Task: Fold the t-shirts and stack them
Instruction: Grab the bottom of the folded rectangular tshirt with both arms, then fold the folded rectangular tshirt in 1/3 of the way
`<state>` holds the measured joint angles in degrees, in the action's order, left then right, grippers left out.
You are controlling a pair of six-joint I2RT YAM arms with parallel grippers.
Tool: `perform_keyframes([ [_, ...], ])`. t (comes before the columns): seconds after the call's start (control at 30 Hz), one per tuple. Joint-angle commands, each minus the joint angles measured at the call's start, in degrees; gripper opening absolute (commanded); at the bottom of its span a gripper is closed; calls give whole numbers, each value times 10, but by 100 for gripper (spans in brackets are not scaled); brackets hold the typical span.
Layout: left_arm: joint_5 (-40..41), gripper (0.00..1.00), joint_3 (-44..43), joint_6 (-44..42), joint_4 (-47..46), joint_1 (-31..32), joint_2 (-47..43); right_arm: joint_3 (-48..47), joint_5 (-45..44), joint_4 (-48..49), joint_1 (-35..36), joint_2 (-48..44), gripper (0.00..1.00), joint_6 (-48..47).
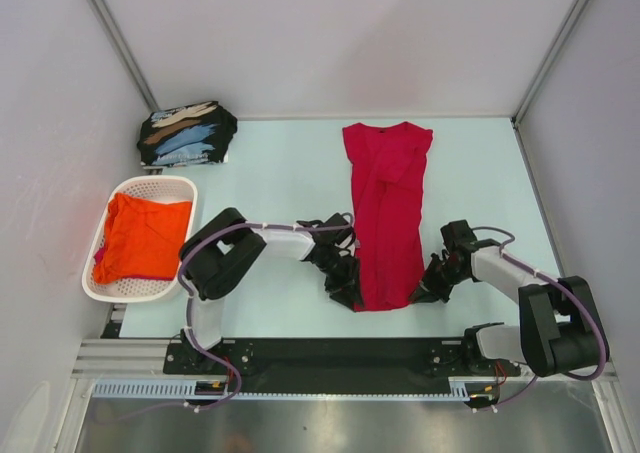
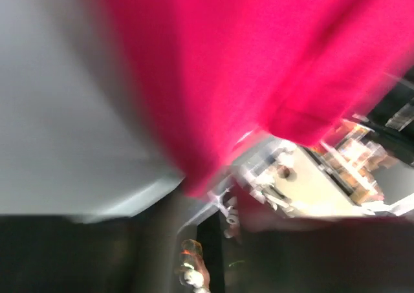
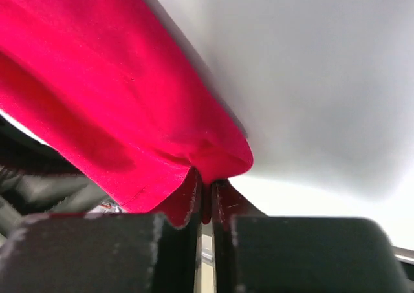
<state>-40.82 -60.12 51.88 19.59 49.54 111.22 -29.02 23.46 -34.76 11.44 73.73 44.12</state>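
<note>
My right gripper lifts the red t-shirt's pinched hem next, carries it outward onto the t-shirt's far half [image 1: 406, 185] and releases, as the t-shirt lies at full length.
The crimson red t-shirt [image 1: 388, 203] lies folded into a long strip down the middle of the table, neck end far, hem near. My left gripper [image 1: 345, 285] is at its near left corner. My right gripper [image 1: 432, 288] is at its near right corner. In the right wrist view the jaws [image 3: 207, 196] are shut on a pinch of the red hem [image 3: 97, 79]. The left wrist view is blurred: red cloth [image 2: 226, 60] hangs down to the jaws [image 2: 210, 202], which are still a little open around its edge. The orange t-shirt [image 1: 140, 238] lies in the basket. Folded black printed t-shirts [image 1: 187, 133] are stacked at the far left.
A white perforated basket [image 1: 100, 288] stands at the left table edge, beside the left arm. White walls close in the table on three sides. The black rail with the arm bases [image 1: 330, 358] runs along the near edge.
</note>
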Motion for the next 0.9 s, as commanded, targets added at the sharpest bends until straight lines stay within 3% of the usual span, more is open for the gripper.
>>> perform_keyframes([
  [0.0, 70, 5, 0, -23, 47, 8, 43, -15, -55, 22, 3, 4, 0, -7],
  [0.03, 69, 0, -5, -27, 53, 7, 44, -24, -61, 15, 2, 5, 0, -11],
  [0.4, 113, 0, -80, -78, 139, -9, -21, -123, -51, -107, 4, -33, 0, -62],
  [0.87, 186, 0, -257, -104, 236, -64, -59, -253, -58, -76, -2, 24, 0, -100],
])
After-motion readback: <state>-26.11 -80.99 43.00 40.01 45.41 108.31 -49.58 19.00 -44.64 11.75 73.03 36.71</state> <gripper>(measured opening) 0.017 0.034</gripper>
